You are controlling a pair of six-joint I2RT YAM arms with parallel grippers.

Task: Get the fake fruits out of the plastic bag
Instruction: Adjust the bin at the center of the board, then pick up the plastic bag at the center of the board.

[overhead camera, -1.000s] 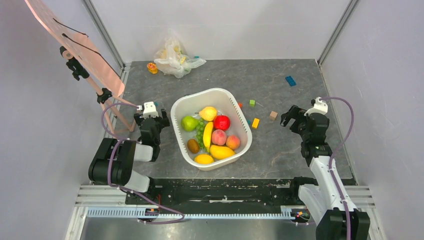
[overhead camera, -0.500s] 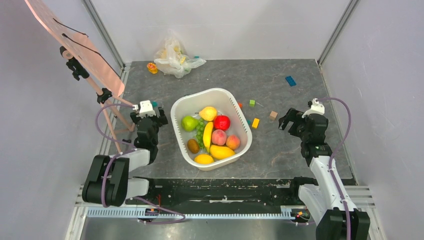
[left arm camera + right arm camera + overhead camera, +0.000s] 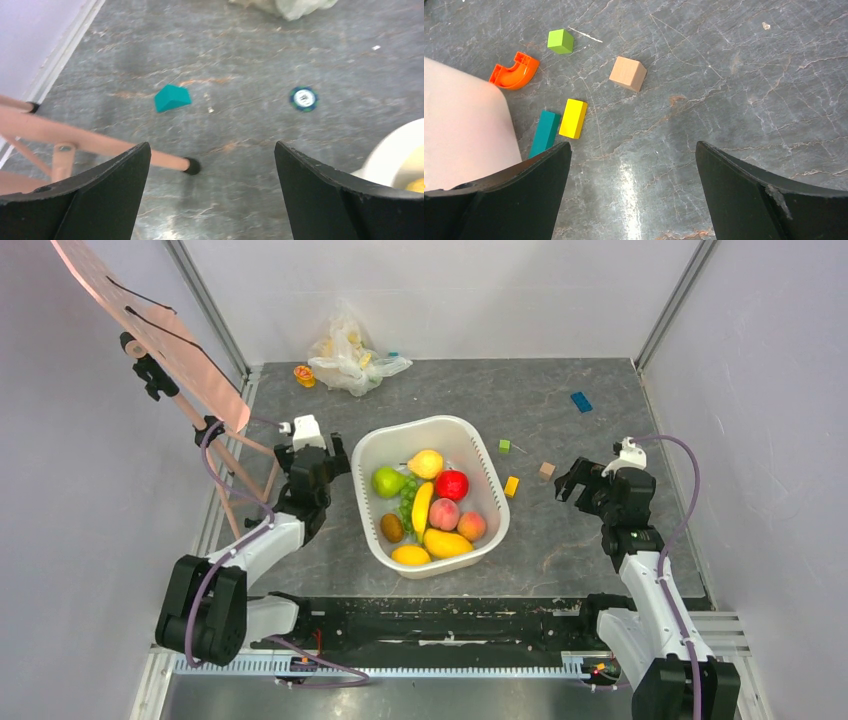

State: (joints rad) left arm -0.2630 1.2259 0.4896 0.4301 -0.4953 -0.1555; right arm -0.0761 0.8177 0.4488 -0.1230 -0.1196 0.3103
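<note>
Next, my left gripper moves outward over the teal block, then down onto the plastic bag's near edge [image 3: 353, 386] [image 3: 292, 11], because yellowish shapes still show inside.
The plastic bag [image 3: 350, 360] lies crumpled at the back of the table, with yellowish shapes showing through it; its lower edge shows at the top of the left wrist view [image 3: 290, 7]. Several fake fruits lie in a white basin [image 3: 400, 435], among them a banana [image 3: 419, 510], a green apple [image 3: 387, 481] and a red fruit [image 3: 451, 485]. My left gripper [image 3: 315, 452] is open and empty left of the basin, well short of the bag; its jaws stand wide over bare table [image 3: 211, 150]. My right gripper [image 3: 585, 478] is open and empty right of the basin [image 3: 633, 150].
A pink easel's leg [image 3: 100, 145] crosses by my left finger. A teal block [image 3: 172, 97] and a blue disc [image 3: 303, 98] lie ahead of it. A small orange-yellow thing [image 3: 304, 375] lies beside the bag. Loose blocks lie near the basin: green [image 3: 560, 41], wooden [image 3: 628, 73], yellow [image 3: 573, 118], teal [image 3: 544, 133].
My left arm has reached forward towards the back of the table. The basin has shifted slightly to the right. My right arm has barely moved.
</note>
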